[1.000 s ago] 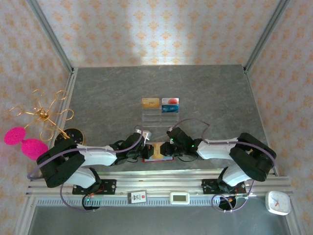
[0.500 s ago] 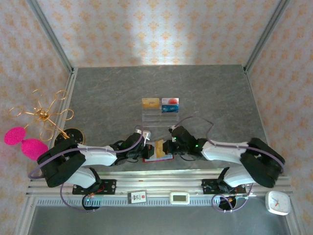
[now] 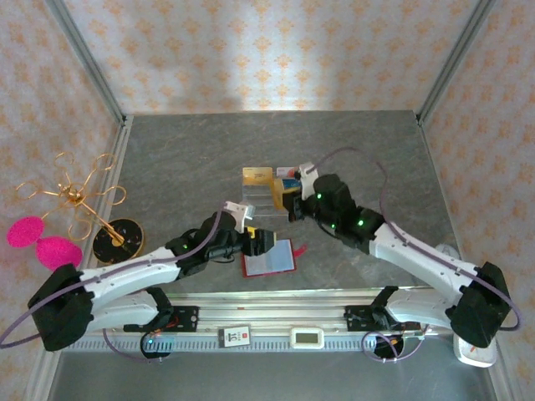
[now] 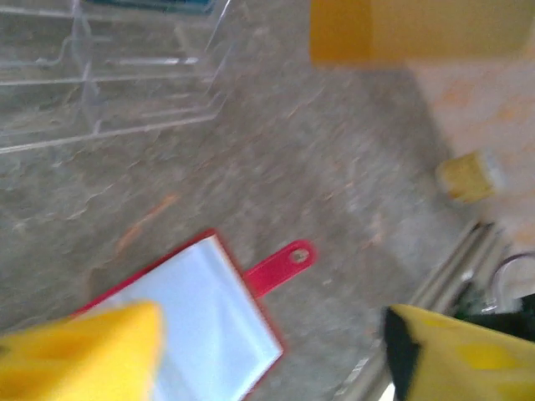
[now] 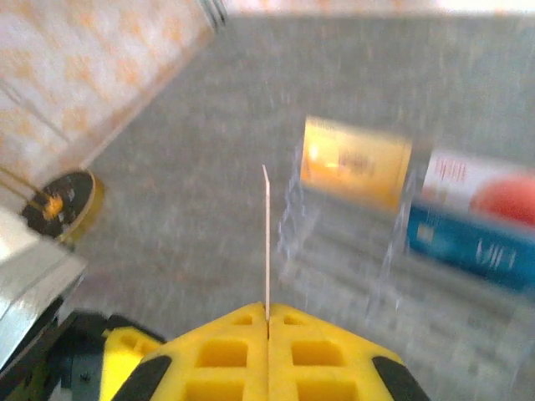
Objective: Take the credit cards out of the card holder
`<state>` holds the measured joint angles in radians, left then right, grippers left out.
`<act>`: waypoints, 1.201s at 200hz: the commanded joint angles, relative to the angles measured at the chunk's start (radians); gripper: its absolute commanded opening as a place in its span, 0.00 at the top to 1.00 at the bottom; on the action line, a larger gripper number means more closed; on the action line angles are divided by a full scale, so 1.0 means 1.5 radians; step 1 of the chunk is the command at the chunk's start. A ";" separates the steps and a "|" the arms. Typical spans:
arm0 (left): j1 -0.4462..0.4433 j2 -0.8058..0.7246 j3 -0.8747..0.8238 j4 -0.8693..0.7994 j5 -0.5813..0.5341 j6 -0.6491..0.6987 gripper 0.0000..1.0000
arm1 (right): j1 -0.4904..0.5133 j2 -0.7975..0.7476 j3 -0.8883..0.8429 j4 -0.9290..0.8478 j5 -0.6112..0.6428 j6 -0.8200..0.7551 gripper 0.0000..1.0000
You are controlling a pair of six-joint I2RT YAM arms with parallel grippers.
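Note:
I will move my right gripper outward while turning it, then lower it over the gold card in the stand and release, because that slot holds a similar card.
The card holder (image 3: 269, 259) lies open on the table near the front edge, dark red with a shiny inner sleeve (image 4: 196, 322) and a red tab (image 4: 282, 262). My left gripper (image 3: 261, 239) hovers just over its left part, open, with nothing between its yellow fingers (image 4: 79, 355). My right gripper (image 3: 292, 201) is raised by the clear stand and is shut on a tan credit card (image 3: 281, 194). In the right wrist view this card (image 5: 267, 242) stands edge-on, a thin pale line rising from the closed gripper (image 5: 267, 322).
A clear acrylic tiered stand (image 3: 266, 200) holds a gold card, a white-and-red card (image 3: 257, 175) and a blue card (image 3: 292, 172). A gold wire ornament (image 3: 75, 199) with pink balls and a round black base (image 3: 115, 238) stand at the left. A metal rail (image 3: 276, 311) runs along the near edge.
My right gripper drew the tan card out of the holder and carried it up and back towards the stand. My left gripper opened and let go of the holder.

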<state>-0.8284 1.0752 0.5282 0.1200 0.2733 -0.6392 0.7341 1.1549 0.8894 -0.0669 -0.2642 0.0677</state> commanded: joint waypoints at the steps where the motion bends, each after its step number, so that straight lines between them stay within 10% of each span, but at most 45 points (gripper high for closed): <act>1: 0.005 -0.040 0.019 -0.096 -0.031 0.020 0.12 | -0.041 0.047 0.075 -0.011 -0.082 -0.161 1.00; 73: 0.005 -0.188 0.067 -0.190 -0.141 0.075 0.01 | -0.129 0.306 0.383 -0.259 -0.298 -0.493 1.00; 240: 0.029 -0.180 0.163 -0.253 -0.248 0.186 0.01 | -0.138 0.666 0.814 -0.605 -0.251 -0.792 1.00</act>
<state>-0.7990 0.7971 0.7399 -0.2386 -0.0776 -0.3897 0.5312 2.1414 2.0781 -0.9176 -0.6765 -1.0859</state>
